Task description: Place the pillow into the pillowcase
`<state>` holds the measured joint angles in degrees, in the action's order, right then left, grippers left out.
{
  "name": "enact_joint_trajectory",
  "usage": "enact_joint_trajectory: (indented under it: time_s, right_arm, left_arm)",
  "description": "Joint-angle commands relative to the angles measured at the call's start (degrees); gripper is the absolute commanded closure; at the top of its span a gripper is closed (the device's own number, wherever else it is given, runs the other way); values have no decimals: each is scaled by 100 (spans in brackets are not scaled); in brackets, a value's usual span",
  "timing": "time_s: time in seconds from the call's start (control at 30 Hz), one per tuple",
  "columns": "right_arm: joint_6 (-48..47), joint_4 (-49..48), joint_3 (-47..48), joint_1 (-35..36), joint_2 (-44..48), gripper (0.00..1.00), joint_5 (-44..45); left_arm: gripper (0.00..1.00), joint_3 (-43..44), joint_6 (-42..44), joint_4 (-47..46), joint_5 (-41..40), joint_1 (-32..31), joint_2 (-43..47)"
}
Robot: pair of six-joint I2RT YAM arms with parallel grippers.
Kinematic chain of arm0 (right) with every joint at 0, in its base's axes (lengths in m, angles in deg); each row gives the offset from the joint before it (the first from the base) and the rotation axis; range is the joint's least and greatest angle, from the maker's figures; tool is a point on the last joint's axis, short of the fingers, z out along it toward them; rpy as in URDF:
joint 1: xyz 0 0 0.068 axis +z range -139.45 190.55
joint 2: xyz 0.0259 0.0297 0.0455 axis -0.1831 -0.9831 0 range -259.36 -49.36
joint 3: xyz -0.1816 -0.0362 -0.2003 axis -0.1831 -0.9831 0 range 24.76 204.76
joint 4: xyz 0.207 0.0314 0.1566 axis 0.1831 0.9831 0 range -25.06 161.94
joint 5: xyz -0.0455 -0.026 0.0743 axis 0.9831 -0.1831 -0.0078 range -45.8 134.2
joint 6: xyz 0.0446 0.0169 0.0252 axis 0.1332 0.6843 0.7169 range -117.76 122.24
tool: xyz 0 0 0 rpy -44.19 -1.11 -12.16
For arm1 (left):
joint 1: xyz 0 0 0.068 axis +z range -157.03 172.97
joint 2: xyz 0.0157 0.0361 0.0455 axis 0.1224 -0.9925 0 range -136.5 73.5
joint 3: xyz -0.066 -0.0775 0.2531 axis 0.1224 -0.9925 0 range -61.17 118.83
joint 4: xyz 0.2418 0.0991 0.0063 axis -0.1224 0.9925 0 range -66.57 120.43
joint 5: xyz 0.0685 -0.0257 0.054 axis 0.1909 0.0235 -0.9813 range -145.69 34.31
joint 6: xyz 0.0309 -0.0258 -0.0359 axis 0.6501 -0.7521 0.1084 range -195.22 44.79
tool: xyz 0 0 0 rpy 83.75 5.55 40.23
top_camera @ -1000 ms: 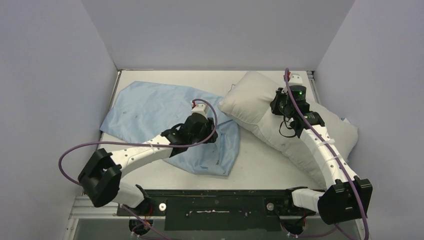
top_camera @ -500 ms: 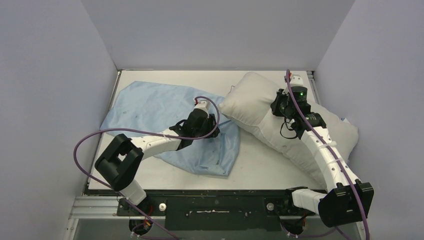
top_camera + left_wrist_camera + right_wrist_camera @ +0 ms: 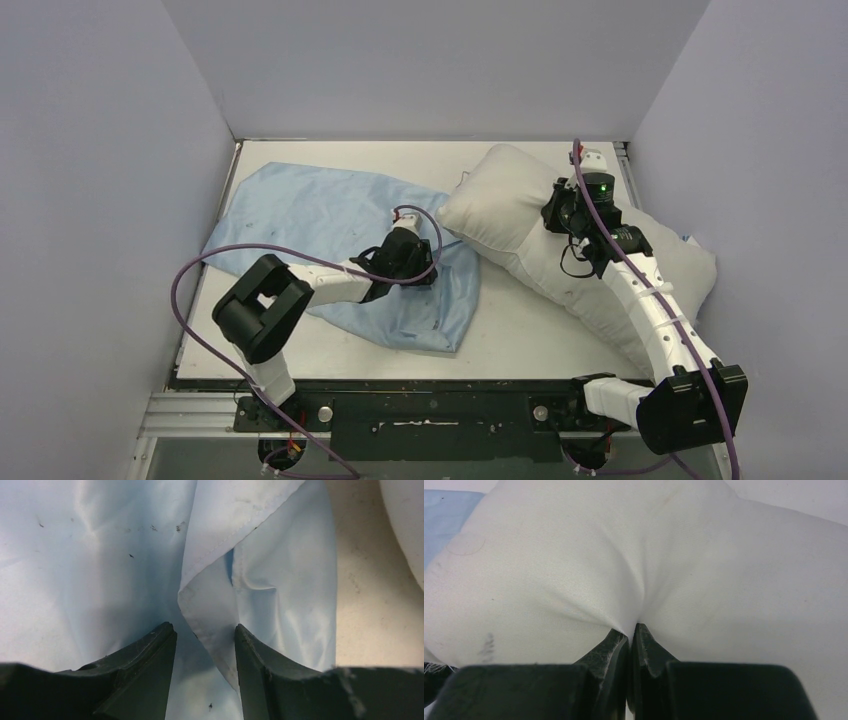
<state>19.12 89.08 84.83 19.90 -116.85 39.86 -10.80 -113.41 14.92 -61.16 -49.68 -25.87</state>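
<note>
I should next pull the pillow back with my right gripper, then move it toward the pillowcase's edge and release it, because the pillow [image 3: 500, 200] meets only the far part of the pillowcase's facing edge [image 3: 472, 291].
The light blue pillowcase [image 3: 300, 215] lies flat and wrinkled on the left half of the table. My left gripper [image 3: 418, 264] is low over its right part, jaws open. In the left wrist view [image 3: 204, 632] a folded hem edge of the pillowcase [image 3: 100, 555] lies between the fingers, not clamped. The plump white pillow [image 3: 500, 200] lies on the right, its near corner touching the pillowcase. My right gripper [image 3: 560, 215] is shut on a pinch of the pillow's top fabric, as the right wrist view [image 3: 631, 630] shows on the pillow [image 3: 574, 570].
Grey walls close in the table on the left, back and right. Bare tabletop [image 3: 530, 330] runs between pillowcase and pillow toward the black front rail [image 3: 430, 400]. A small blue bit [image 3: 690, 240] shows at the pillow's right corner. The pillow's edge [image 3: 407, 520] shows in the left wrist view.
My left arm folded in, its elbow swinging right and forward, and the left gripper dropped slightly nearer onto the pillowcase. The right arm and the pillow stayed still.
</note>
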Motion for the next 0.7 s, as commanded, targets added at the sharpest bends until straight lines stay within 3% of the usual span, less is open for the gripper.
enact_joint_trajectory:
  time_s: [0.0,0.07,0.17,0.23,0.67]
  right_arm:
    - [62,-253,73,-93,288,100,194]
    - [28,-131,103,-96,268,100,149]
    - [-79,166,245,-93,304,100,-52]
    - [-105,435,363,-91,409,100,-85]
    - [-650,3232,1285,-45,765,100,217]
  left_arm:
    - [57,213,40,-479,110,41,-218]
    - [67,327,95,-504,148,53,-240]
    - [91,509,248,-395,197,111,-89]
    - [100,646,350,-287,219,157,63]
    - [100,1204,801,172,312,274,366]
